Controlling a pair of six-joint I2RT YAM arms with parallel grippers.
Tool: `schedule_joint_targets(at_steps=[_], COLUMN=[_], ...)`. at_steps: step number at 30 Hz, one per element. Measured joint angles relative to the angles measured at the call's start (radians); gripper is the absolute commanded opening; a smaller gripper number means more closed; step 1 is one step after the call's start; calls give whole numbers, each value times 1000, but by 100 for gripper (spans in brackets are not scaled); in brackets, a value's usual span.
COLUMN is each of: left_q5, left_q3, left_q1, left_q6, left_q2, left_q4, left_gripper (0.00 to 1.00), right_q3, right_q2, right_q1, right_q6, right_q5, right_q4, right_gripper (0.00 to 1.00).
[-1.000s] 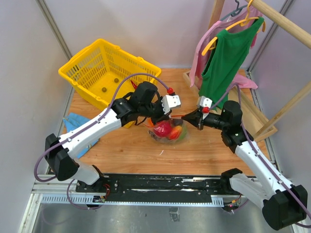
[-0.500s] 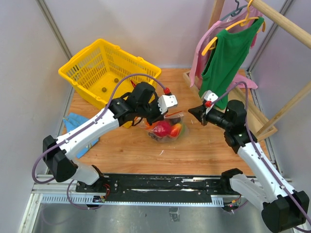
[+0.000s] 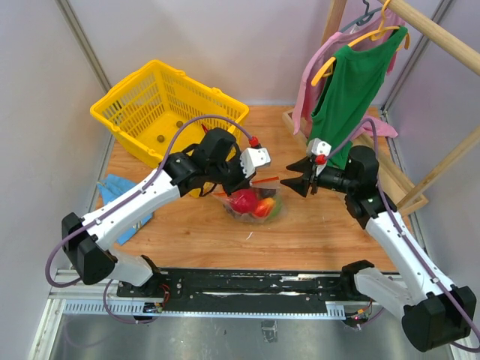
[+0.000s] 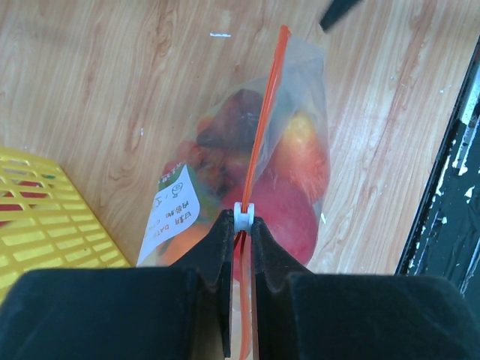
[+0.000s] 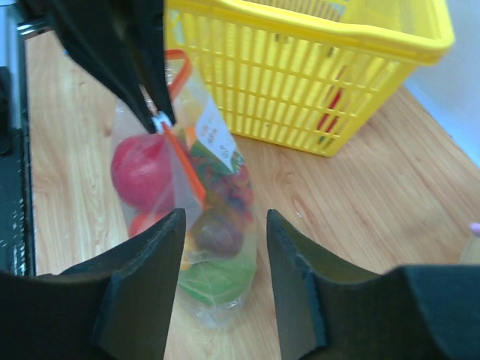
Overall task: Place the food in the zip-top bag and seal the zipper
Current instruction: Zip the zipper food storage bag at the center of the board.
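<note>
My left gripper slides the white tab [image 4: 244, 214] toward the zipper's end by the yellow basket next, then lowers and releases it. The tab sits only partway along.
The zip-top bag [image 3: 253, 206] hangs just above the wooden table [image 3: 315, 232], with the food inside it. In the right wrist view I see a red round fruit [image 5: 141, 172], a purple grape bunch [image 5: 219, 232] and a green piece [image 5: 217, 279] through the plastic. My left gripper [image 4: 241, 225] is shut on the zipper [image 4: 262, 127] at its small white tab [image 4: 244, 214] and carries the bag. My right gripper [image 5: 223, 221] stands open just right of the bag, apart from it, with nothing between its fingers. From above, the left gripper [image 3: 246, 180] and the right gripper [image 3: 292, 184] face each other across the zipper [image 3: 266, 181].
A yellow mesh basket [image 3: 161, 112] stands at the back left, close behind the bag. A blue cloth [image 3: 116, 191] lies at the left edge. A wooden rack with a green shirt [image 3: 349, 90] and a pink garment [image 3: 311, 75] fills the back right. A black rail [image 3: 255, 281] runs along the near edge.
My right gripper has let go of the zipper's right end, drawn back a little and opened. The left gripper keeps its hold and has shifted the bag slightly left.
</note>
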Motion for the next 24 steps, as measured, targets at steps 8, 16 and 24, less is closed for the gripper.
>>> schedule_joint_targets(at_steps=[8, 16, 24], left_q5=[44, 85, 90], left_q3=[27, 29, 29], left_q1=[0, 0, 3], left_q6=[3, 4, 4], left_q2=[33, 37, 37], left_q4=[14, 16, 23], left_gripper=[0, 0, 0], right_q3=[47, 88, 130], right_q2=[82, 214, 285], right_q1=[33, 92, 105], right_q6=[-27, -33, -37], right_q5=[-141, -156, -198], right_q4=[13, 33, 28], right_gripper=[53, 40, 16])
